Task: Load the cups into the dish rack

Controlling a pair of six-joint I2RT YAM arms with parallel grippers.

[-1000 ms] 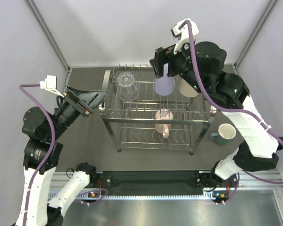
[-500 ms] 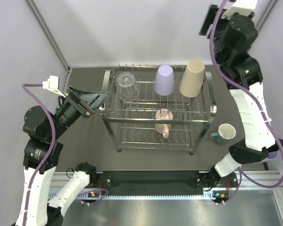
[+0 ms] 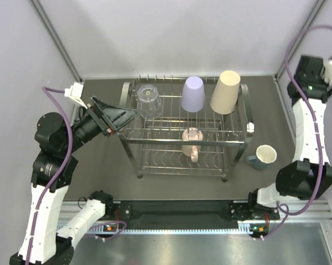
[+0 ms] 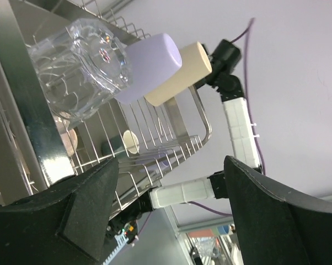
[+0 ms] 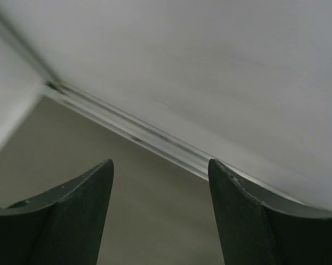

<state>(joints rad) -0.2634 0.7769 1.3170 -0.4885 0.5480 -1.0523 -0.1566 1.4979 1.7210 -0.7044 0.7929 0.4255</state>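
The near table corner on the teal mug's side is below my empty right gripper and toward my base, so the gripper should move back and down to it.
The dish rack [image 3: 239, 142] stands mid-table. On its top tier a clear glass [image 3: 149, 101], a lavender tumbler [image 3: 192, 94] and a beige tumbler [image 3: 225, 92] sit upside down. A pink mug [image 3: 192, 143] rests on the lower tier. A teal mug [image 3: 263, 156] stands on the table right of the rack. My left gripper [image 3: 122, 117] hovers open at the rack's left end, nothing between its fingers. The left wrist view shows the glass [image 4: 80, 61], the lavender tumbler [image 4: 149, 55] and the beige tumbler [image 4: 180, 72] ahead of the open left gripper [image 4: 171, 165]. My right gripper [image 5: 160, 165] is open and empty, facing the wall.
My right arm [image 3: 309, 118] reaches along the right wall, far from the rack. Grey walls close in the back and both sides. The arm bases and a rail [image 3: 177, 212] line the near edge.
My right arm left the lavender tumbler on the rack's top tier, then swung down to the far right wall. The left gripper shifted slightly toward the rack.
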